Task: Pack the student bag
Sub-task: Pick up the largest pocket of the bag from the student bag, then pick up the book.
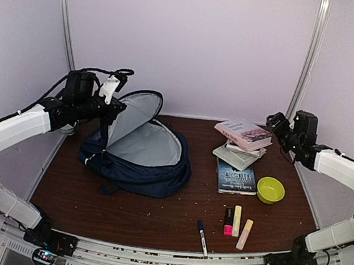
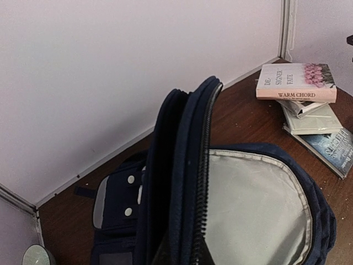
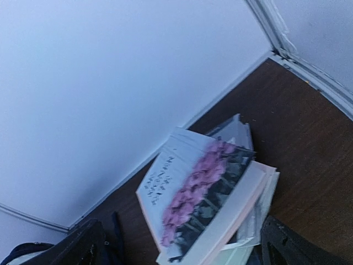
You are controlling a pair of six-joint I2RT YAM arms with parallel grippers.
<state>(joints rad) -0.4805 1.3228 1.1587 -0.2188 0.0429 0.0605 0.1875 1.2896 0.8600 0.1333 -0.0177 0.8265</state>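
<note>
My right gripper lowers and moves toward the stack next, until its fingers straddle the top book's flowered end.
The navy student bag lies on the table at the left of centre. Its flap stands up and shows grey lining. My left gripper is shut on the top edge of the flap and holds it raised. In the left wrist view the flap's zip edge runs down into my jaws, whose tips are mostly hidden, and the open grey inside lies to the right. My right gripper is open just right of the book stack. Its two dark fingers stand wide apart beside the pink-flowered top book.
The book stack stands right of the bag, with a blue book lying in front of it. A green bowl sits near the right edge. A pen and three highlighters lie near the front edge. A round silvery object sits at the far left.
</note>
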